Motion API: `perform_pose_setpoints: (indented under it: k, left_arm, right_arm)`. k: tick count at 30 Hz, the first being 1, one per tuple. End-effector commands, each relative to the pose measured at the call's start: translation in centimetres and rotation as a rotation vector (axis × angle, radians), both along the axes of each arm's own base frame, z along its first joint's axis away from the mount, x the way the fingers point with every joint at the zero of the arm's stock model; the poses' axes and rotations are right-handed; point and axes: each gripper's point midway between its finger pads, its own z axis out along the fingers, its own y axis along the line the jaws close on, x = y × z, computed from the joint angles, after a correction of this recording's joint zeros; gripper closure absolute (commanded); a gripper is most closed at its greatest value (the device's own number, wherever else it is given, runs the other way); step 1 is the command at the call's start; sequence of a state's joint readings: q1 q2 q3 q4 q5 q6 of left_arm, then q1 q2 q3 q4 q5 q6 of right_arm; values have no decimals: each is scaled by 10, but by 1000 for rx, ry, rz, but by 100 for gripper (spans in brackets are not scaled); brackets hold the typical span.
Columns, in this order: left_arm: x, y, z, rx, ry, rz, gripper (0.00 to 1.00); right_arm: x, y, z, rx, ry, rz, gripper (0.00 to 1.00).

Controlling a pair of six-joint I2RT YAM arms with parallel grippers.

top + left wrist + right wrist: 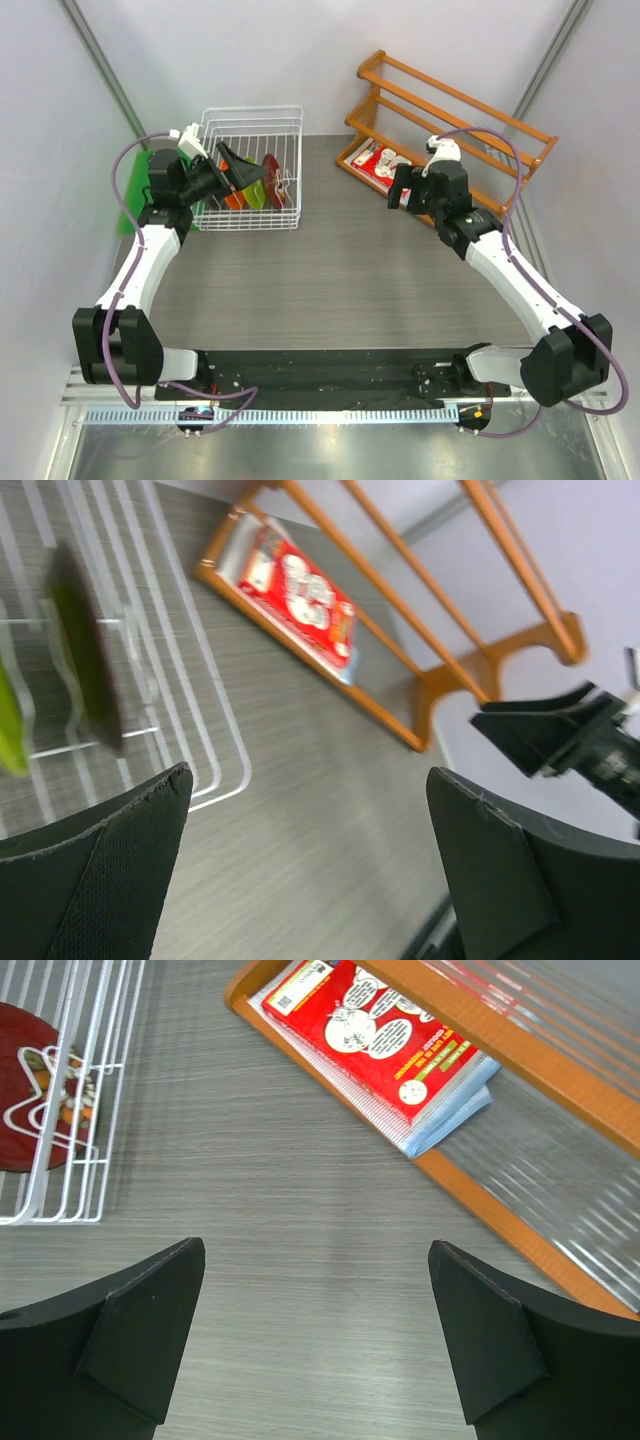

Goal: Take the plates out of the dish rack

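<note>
I will turn my left gripper's open fingers next, because they are at an angle to the dark red patterned plate. Then I will lower them onto the plate's upper rim [267, 172] [84, 642].
The white wire dish rack [285, 120] stands at the back left. Plates stand upright in it: dark red patterned [272, 180], lime green [256, 192] and orange [235, 199]; the blue-grey plate is hidden. My left gripper [240, 172] is open and empty, over the rack beside the plates. In the left wrist view the gripper [308, 780] is open over bare table, with a dark plate edge-on [85, 650], the lime green plate [10, 730] and rack wires [215, 730] at left. My right gripper [400, 186] [315, 1250] is open and empty; its view shows the dark red plate [25, 1100] behind rack wires [90, 1090].
An orange-brown wooden slatted shelf rack [470, 110] [440, 685] [500, 1215] stands at the back right, with a red-and-white packet [380, 165] [300, 590] [385, 1030] on its lower shelf. A green object [127, 215] lies left of the dish rack at the table's edge.
</note>
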State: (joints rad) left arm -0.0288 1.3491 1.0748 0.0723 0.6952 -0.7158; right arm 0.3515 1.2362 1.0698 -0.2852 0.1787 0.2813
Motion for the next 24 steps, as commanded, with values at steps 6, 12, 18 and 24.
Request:
perform_pose_setpoints:
  k: [6,12,18,24]
  left_arm:
    - [16,20,27,126,-198,112,1]
    - [59,26,5,166,-152,151,1]
    - [101,19,-37,292,-97,232,1]
    - [121,0,-61,476,-98,320,1]
  right_arm:
    - [40,-11,18,-115,-70,-74,0]
    - [55,-11,5,-162,-40,-80,0]
    - [64,-10,-12,-188,-3,-81,0]
    - [66,-13,-20,-220,11,-90,0]
